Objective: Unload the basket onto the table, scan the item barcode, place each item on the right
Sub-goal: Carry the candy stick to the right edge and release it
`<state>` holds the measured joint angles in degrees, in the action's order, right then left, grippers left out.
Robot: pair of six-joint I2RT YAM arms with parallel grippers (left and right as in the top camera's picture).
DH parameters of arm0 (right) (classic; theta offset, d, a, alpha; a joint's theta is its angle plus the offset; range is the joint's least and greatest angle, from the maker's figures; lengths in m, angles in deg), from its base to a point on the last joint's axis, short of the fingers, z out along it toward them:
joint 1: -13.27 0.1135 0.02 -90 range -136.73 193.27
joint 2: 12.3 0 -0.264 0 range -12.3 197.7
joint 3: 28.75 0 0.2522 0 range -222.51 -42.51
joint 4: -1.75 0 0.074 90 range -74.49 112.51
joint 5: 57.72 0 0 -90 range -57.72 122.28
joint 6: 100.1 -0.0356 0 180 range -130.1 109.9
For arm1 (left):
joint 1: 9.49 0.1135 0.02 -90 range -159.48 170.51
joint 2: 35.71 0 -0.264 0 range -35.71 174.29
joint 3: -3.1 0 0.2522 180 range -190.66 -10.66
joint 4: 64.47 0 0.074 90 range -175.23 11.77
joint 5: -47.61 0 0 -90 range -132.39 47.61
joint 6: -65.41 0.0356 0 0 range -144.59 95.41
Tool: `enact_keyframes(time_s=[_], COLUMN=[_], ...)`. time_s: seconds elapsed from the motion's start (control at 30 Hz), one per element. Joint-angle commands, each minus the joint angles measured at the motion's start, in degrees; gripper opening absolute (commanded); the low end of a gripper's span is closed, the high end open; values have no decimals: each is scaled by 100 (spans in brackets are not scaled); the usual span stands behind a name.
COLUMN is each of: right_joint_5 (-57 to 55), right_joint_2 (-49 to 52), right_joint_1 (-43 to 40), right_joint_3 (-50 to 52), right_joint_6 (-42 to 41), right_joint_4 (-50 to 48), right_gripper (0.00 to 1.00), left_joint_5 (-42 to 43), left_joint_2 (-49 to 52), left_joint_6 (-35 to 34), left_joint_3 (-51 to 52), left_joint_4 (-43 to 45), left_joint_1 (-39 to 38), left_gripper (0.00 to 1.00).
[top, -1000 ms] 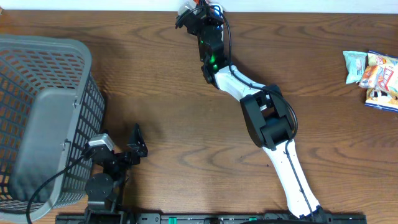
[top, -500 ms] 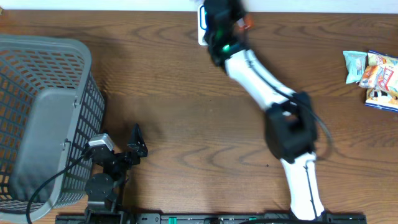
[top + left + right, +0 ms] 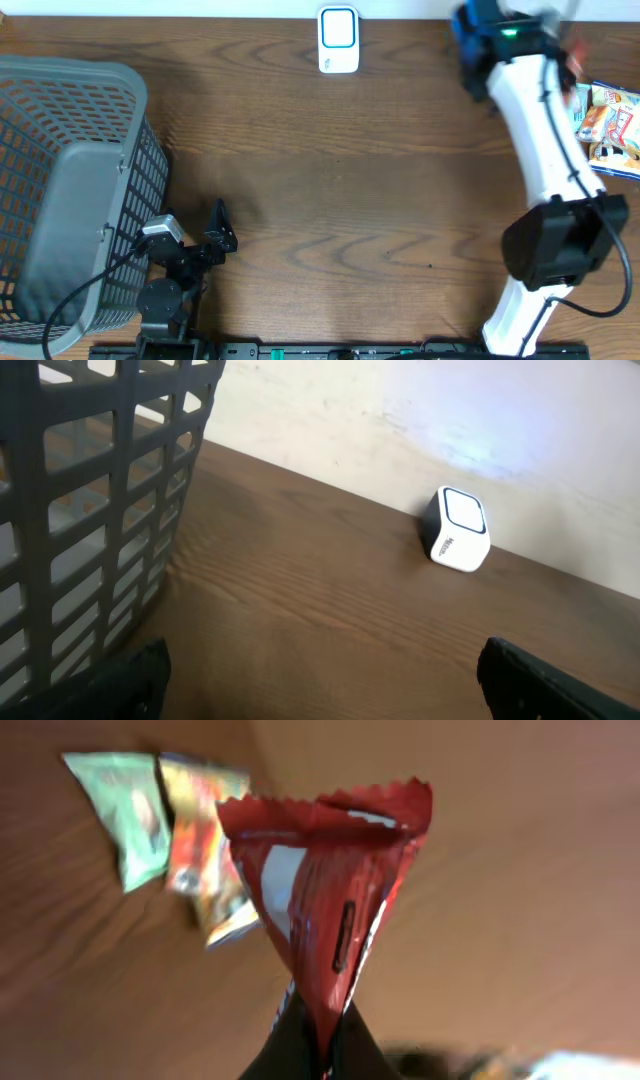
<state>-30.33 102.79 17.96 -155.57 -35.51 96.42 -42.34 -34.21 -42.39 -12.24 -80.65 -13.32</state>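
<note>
I need to move my right gripper back and down to the near side of the other packets and let go of the red packet's corner.
My right gripper (image 3: 322, 1032) is shut on the lower corner of a red snack packet (image 3: 325, 900), which stands up between the fingers with its crimped edge on top. In the overhead view the right arm (image 3: 530, 110) reaches to the table's far right corner, blurred by motion. The white barcode scanner (image 3: 338, 40) stands at the far edge, centre, and shows in the left wrist view as the scanner (image 3: 457, 530) by the wall. My left gripper (image 3: 215, 240) rests open near the front left, with nothing between its fingers (image 3: 535, 680).
A grey mesh basket (image 3: 70, 180) fills the left side, close to the left gripper; the basket wall (image 3: 90, 510) shows in the left wrist view. Other snack packets (image 3: 600, 115) lie at the right edge, a green packet (image 3: 125, 815) and an orange packet (image 3: 200, 840) among them.
The right arm has swung from the scanner at the far centre across to the far right, carrying the red packet. The scanner is now uncovered. The left arm has not moved.
</note>
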Motion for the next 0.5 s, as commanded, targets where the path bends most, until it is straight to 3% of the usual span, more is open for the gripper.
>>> enact_keyframes(time_s=[0.0, 0.13, 0.33, 0.37, 0.4, 0.47], right_joint_5=[1276, 1672, 2686, 2889, 3088, 3473], right_joint_2=[35, 35, 35, 35, 35, 15], right_joint_1=[-684, -1384, -2251, -2380, -2505, -2726], right_joint_3=[431, 1368, 2728, 2850, 2889, 2859], right_joint_6=[-1624, -935, -927, -929, -929, -925], right_joint_4=[-245, -1235, -2542, -2708, -2782, -2802], right_gripper=[1, 1, 4, 11, 24, 62], left_joint_5=[-55, -55, -55, -55, -55, -55], left_joint_2=[-15, -15, -15, -15, -15, -15], left_joint_6=[-9, -9, -9, -9, -9, -9], left_joint_3=[136, 136, 136, 136, 136, 136], left_joint_4=[-177, -177, -177, -177, -177, -177], left_joint_1=[24, 24, 24, 24, 24, 24], left_gripper=[98, 98, 98, 98, 98, 98])
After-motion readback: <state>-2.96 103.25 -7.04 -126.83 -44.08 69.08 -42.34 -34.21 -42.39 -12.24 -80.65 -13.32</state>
